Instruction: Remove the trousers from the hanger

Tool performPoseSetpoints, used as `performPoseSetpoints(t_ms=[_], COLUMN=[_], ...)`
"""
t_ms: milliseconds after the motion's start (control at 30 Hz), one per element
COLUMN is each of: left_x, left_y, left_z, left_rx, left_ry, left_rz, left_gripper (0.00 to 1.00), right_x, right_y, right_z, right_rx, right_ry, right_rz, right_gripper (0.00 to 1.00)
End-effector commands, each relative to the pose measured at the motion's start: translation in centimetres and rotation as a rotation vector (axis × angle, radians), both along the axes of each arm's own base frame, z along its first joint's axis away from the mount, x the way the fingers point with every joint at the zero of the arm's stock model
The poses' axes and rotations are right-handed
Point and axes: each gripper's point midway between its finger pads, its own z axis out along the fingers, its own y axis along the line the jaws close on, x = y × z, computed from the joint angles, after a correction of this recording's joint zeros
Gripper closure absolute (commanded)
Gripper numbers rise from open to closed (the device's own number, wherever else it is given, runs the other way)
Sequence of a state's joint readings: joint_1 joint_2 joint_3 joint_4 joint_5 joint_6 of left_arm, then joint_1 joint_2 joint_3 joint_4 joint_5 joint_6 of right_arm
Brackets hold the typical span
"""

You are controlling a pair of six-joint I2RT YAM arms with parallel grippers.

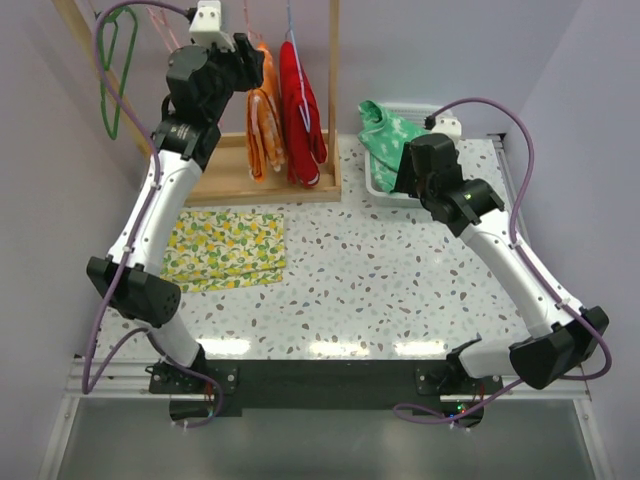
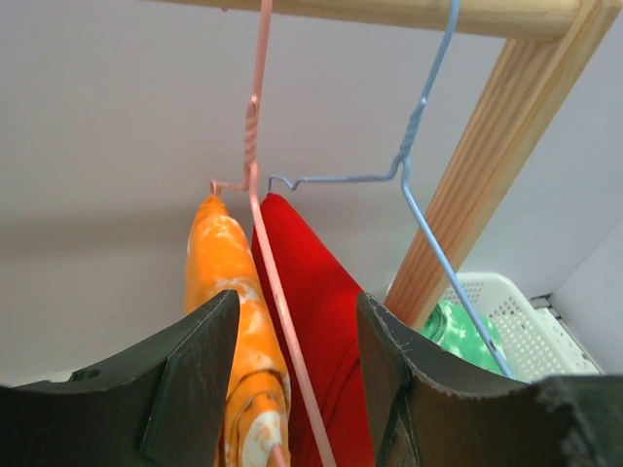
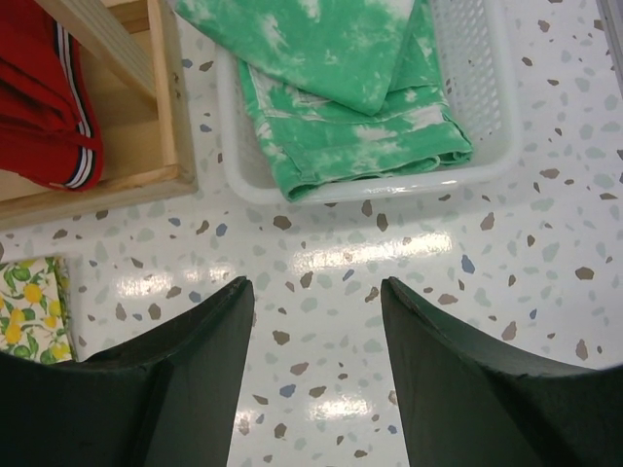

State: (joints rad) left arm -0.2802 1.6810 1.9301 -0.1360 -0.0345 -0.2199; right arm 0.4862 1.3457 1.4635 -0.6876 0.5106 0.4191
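My left gripper should shift a little outward and then close on the pink wire under its twist, because that wire stands outward between the open fingers.
Orange patterned trousers [image 2: 229, 282] hang on a pink wire hanger [image 2: 255, 136]. Right beside them, red trousers [image 2: 311, 292] with black-and-white side stripes hang on a blue hanger [image 2: 419, 214]. My left gripper [image 2: 297, 302] is raised to the rack and open. The pink wire and the inner edges of both garments lie between its jaws, which grip nothing. From above, the left gripper [image 1: 256, 62] sits at the top of the orange trousers [image 1: 263, 135], with the red trousers [image 1: 300, 110] just right. Green trousers [image 3: 350, 88] lie folded in the white basket [image 3: 487, 156]. My right gripper [image 3: 316, 282] hovers open and empty over the table in front of it.
The wooden rack has a flat base [image 1: 270, 180] and an upright post [image 2: 487, 165]. A yellow lemon-print cloth [image 1: 225, 250] lies flat at front left. A bare green hanger [image 1: 115, 70] hangs at the far left. Walls close in on both sides.
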Motion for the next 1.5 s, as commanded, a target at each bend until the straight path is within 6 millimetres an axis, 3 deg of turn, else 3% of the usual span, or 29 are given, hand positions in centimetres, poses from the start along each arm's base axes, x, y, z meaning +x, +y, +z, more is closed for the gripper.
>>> performPoseSetpoints(t_ms=[0,33,100,133,233,467,600,633,733,933,1100,1167,1200,1467], left_x=[1.7,1.6,2.8,2.7,3.0,4.0,4.0,3.9,3.7,3.2,2.4,1.5,1.5,-2.1], left_y=[0.8,1.1,1.7,1.8,1.9,1.6,1.5,1.5,1.4,1.0,0.8,1.1,1.2,1.6], left_z=[1.3,2.1,0.7,1.6,1.4,-1.1,-1.9,-1.6,-1.2,-0.5,1.0,3.3,3.1,10.2], left_rx=[-0.055,-0.057,-0.047,-0.057,-0.053,-0.012,-0.003,-0.002,-0.002,0.003,-0.036,-0.076,-0.078,-0.165], left_ry=[0.011,0.019,0.069,0.051,0.051,0.108,0.125,0.119,0.109,0.093,0.056,-0.013,-0.019,-0.263], left_rz=[0.105,0.128,0.188,0.196,0.208,0.208,0.212,0.212,0.204,0.173,0.164,0.166,0.166,0.154], left_gripper=[0.44,0.45,0.46,0.47,0.5,0.58,0.76,0.86,1.0,1.0,1.0,1.0,1.0,1.0], right_x=[-0.4,-0.4,-0.4,-0.3,-0.3,-0.1,-0.1,-0.1,-0.2,-0.4,-0.4,-0.4,-0.5,-0.6], right_y=[-0.7,-0.6,-0.7,-0.6,-0.8,-0.9,-0.8,-0.9,-0.9,-1.0,-0.9,-0.8,-0.8,-0.8], right_z=[0.8,0.7,0.7,0.7,0.7,0.8,0.7,0.7,0.6,0.8,0.7,0.6,0.5,0.4], right_rx=[-0.003,-0.006,-0.008,-0.011,-0.014,-0.019,-0.024,-0.022,-0.023,-0.019,-0.017,-0.014,-0.014,-0.016], right_ry=[-0.033,-0.032,-0.032,-0.031,-0.035,-0.042,-0.037,-0.037,-0.035,-0.04,-0.038,-0.037,-0.034,-0.03], right_rz=[-0.026,-0.025,-0.026,-0.026,-0.032,-0.036,-0.033,-0.034,-0.037,-0.035,-0.027,-0.026,-0.025,-0.019], right_gripper=[0.41,0.41,0.41,0.41,0.41,0.41,0.41,0.41,0.41,0.41,0.41,0.41,0.41,0.41])
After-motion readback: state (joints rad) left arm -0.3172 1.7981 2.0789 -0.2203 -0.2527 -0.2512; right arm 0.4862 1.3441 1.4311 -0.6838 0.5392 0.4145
